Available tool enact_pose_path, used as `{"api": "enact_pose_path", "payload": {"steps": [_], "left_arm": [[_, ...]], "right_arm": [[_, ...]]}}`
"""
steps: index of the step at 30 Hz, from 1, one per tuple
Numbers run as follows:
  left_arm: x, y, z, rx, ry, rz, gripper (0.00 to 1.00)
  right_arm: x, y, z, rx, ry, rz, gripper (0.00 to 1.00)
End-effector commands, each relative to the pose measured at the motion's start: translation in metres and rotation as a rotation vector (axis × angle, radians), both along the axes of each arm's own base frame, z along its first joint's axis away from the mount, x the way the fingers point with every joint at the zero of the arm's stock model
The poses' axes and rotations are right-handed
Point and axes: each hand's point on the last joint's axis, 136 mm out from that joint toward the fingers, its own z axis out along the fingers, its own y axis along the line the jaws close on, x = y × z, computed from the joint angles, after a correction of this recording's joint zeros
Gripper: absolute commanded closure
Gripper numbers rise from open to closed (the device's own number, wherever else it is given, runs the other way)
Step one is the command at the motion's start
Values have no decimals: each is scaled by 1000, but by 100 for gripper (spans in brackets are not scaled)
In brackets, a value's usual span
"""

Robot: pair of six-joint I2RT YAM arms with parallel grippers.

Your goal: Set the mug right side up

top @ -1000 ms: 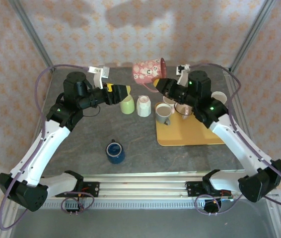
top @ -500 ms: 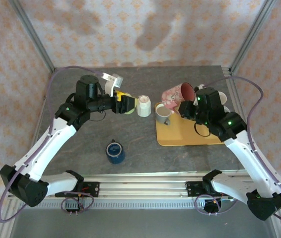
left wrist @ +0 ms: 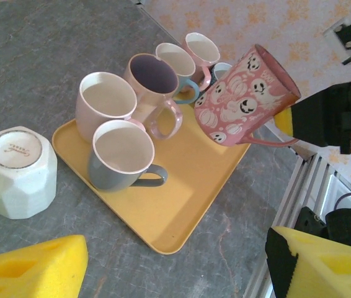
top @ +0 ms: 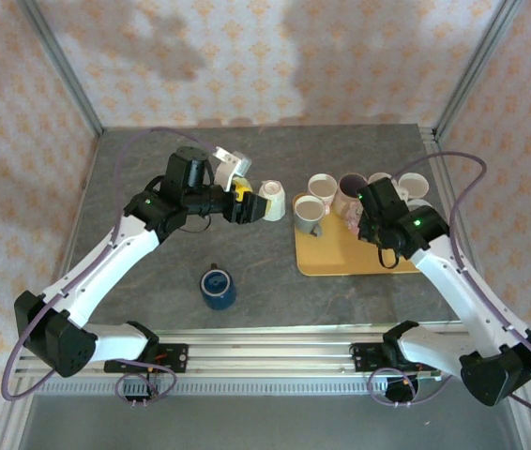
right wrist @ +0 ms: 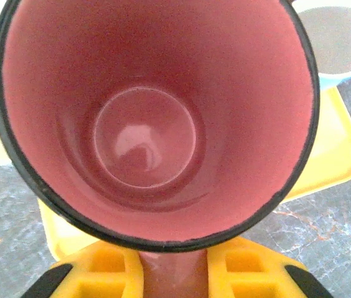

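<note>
The pink mug (left wrist: 240, 102) hangs above the tray, so my right gripper will next lower it onto the tray's bare yellow part beside the upright mugs and release.
A pink mug (left wrist: 240, 102) with white ghost prints hangs tilted over the yellow tray (left wrist: 182, 205), mouth up and to one side. My right gripper (right wrist: 172, 276) is shut on its handle, and the mug's pink inside (right wrist: 144, 136) faces the right wrist camera. In the top view my right gripper (top: 364, 214) is over the tray's back half with the mug mostly hidden under the wrist. A white faceted mug (left wrist: 17, 174) stands upside down on the table left of the tray. My left gripper (top: 245, 206) is open just left of it, with nothing between its yellow fingers (left wrist: 33, 273).
Several upright mugs crowd the tray's back, among them a grey one (left wrist: 123, 155) and a pink one (left wrist: 107, 102). A blue mug (top: 217, 286) stands upside down on the table nearer the arms. The tray's front half (top: 350, 258) is bare.
The right arm carried the pink mug from high at the back down over the tray and turned its mouth upward. The left arm swung right toward the white mug.
</note>
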Motion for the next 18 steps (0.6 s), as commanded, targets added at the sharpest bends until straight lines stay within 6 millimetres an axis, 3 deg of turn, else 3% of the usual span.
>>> {"api": "enact_pose_path", "payload": {"steps": [1,8,18], "left_arm": [[-2,2,-3,25,-23,-6,24],[-2,4,-15,40,-8,3,23],[0,5,-20,54,-4,10,23]], "right_arm": [[13,-12,4,-16,-76,-62,100],[18,-18,-29,-54,-24,-49,100],[31,-25,-54,-110,-3,-30,100]]}}
